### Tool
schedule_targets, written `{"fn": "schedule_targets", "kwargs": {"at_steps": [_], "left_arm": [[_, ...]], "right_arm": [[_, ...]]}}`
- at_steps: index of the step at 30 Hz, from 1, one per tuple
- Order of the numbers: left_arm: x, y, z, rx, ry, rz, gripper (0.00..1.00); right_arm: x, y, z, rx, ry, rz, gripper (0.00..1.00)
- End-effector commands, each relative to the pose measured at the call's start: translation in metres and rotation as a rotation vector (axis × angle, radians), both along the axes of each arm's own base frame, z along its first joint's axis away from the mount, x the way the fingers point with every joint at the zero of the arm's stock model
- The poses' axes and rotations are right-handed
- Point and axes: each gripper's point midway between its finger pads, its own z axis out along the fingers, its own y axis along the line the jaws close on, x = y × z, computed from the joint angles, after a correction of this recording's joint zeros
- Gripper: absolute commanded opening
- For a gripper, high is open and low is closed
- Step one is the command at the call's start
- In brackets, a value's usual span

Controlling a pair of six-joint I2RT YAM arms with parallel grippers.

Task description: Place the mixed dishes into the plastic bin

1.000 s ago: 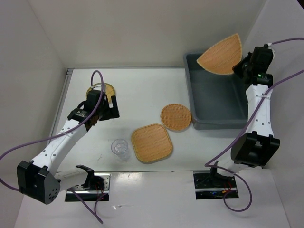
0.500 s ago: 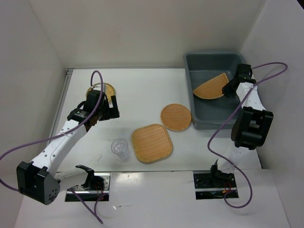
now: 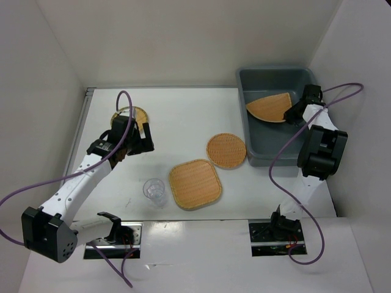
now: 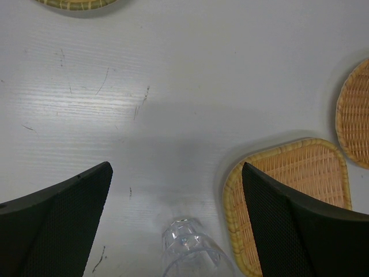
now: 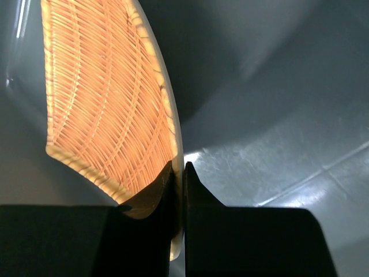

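I should move my left gripper down and to the right in the top view next, onto the nearest corner of the rounded-square plate. That corner is below the gripper and clear of the cup.
The rounded-triangle woven plate hangs tilted inside the blue-grey plastic bin, with my right gripper shut on its rim. A round plate and a rounded-square plate lie on the table left of the bin. The clear ribbed cup stands near the front. My left gripper hovers open over bare table, above the cup and square plate in its view. A second round plate lies just behind it.
White walls enclose the table at the back and both sides. The bin sits against the right wall at the back right corner. Purple cables loop from both arms; the right one arcs beside the bin's near right corner.
My right gripper has brought the triangular plate down from above the bin's back rim to low inside the bin. The left arm has not moved.
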Motion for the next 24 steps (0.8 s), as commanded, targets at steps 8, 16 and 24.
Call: {"fn": "schedule_targets", "kwargs": {"at_steps": [8,16,24], "left_arm": [[0.008,-0.001,0.002,-0.016,-0.02,0.019,1.0],[0.008,-0.003,-0.003,-0.029,-0.018,0.018,1.0],[0.015,-0.038,-0.012,-0.061,0.042,-0.222,1.0]], "right_arm": [[0.016,-0.031,0.019,-0.023,-0.089,-0.066,0.24],[0.007,-0.037,0.041,-0.068,-0.104,-0.097,0.48],[-0.023,-0.021,0.15,-0.111,-0.31,-0.093,0.53]]}}
